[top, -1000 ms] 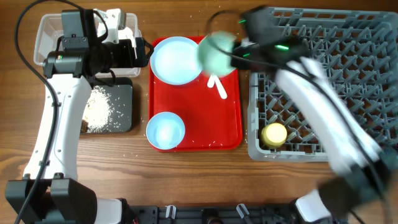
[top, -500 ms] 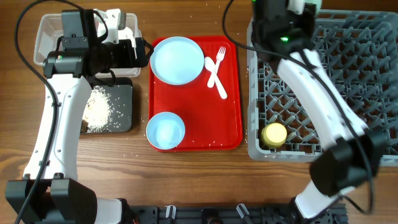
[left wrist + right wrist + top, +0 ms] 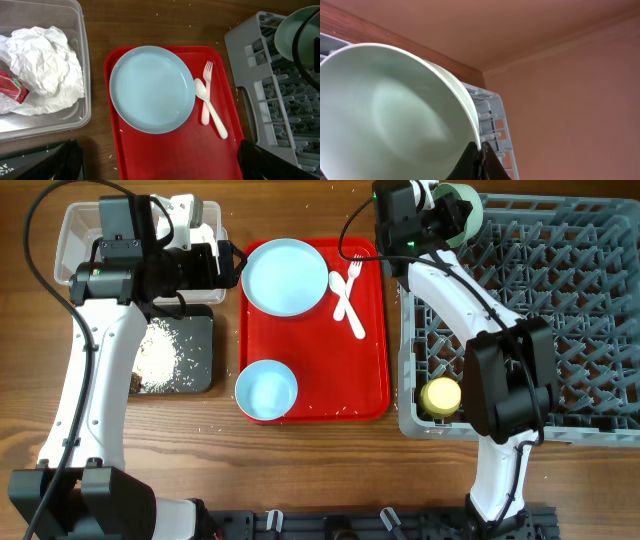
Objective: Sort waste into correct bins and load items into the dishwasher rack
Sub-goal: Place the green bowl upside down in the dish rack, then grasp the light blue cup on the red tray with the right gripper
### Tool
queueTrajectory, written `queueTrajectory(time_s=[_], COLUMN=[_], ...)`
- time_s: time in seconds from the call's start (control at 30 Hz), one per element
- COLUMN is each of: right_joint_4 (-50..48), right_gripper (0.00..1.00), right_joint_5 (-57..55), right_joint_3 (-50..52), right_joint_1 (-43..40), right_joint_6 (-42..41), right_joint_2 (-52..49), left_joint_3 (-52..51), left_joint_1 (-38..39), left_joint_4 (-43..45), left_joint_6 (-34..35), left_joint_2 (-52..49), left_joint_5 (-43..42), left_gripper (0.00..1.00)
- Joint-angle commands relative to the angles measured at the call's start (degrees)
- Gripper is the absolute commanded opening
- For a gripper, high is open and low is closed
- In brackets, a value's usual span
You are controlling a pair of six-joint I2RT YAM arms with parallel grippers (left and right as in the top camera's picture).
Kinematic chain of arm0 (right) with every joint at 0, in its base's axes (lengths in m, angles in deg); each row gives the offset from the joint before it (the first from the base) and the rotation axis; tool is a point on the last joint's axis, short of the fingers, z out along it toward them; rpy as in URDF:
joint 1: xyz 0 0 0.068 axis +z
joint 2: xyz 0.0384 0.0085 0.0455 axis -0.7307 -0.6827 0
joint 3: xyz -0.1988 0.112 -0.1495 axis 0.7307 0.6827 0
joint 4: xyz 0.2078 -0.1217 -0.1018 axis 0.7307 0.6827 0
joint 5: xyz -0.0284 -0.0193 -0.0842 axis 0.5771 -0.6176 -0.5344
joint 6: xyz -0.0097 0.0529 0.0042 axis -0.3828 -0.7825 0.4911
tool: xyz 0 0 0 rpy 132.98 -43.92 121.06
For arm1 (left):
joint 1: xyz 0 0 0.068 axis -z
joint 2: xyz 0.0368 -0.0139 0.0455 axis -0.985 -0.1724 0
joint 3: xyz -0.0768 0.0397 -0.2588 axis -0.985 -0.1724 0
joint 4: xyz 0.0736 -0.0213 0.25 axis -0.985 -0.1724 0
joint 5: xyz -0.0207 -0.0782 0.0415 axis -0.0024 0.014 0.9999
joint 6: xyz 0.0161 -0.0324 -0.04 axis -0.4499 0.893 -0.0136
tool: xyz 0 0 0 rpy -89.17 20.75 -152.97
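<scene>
My right gripper brings the pale green bowl down into the rack's far corner beside the red tray next.
My right gripper is shut on the rim of the pale green bowl, held tilted on edge over the far left corner of the grey dishwasher rack. The right wrist view shows the bowl pinched between the fingers. My left gripper is open and empty above the pale blue plate, its fingers wide apart. The white fork and spoon lie beside the plate. A pale blue bowl sits on the tray's near left. A yellow cup stands in the rack.
The red serving tray lies between the bins and the rack. The clear tub holds the white napkin and the red wrapper. The black tray holds rice scraps. Loose grains dot the wooden table.
My right arm has swung the green bowl from above the red tray to the rack's far left corner. The left arm has not moved.
</scene>
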State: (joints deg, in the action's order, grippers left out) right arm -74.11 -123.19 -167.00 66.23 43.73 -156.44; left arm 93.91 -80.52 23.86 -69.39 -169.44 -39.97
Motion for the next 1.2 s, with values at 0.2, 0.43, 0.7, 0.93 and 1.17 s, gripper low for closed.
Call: queueTrajectory(time_s=[0.2,0.43,0.7,0.93,1.17], right_joint_4=[0.70,9.07,8.92,18.84,26.82], right_gripper=[0.04,0.04,0.90,1.00,0.88], right_joint_5=[-4.46,4.63,4.76,48.37,96.85], right_joint_3=[-0.17,-0.17,-0.20,-0.24,6.93], right_joint_1=[-1.03,2.82,6.78,7.78,12.09], right_joint_6=[1.03,1.03,0.20,-18.27,-55.17], right_joint_2=[-1.27,-1.27,-1.05,12.57,12.13], left_joint_3=[0.52,0.50,0.50,0.52,0.52], left_joint_1=[-0.04,-0.04,-0.04,-0.04,-0.04], left_joint_4=[0.09,0.09,0.09,0.09,0.09], left_joint_6=[-1.11,-1.11,-1.11,-1.11,-1.11], left_joint_2=[-0.04,-0.04,-0.04,-0.04,-0.04], left_joint_5=[0.33,0.31,0.31,0.33,0.33], left_gripper=[1.00,1.00,1.00,1.00,1.00])
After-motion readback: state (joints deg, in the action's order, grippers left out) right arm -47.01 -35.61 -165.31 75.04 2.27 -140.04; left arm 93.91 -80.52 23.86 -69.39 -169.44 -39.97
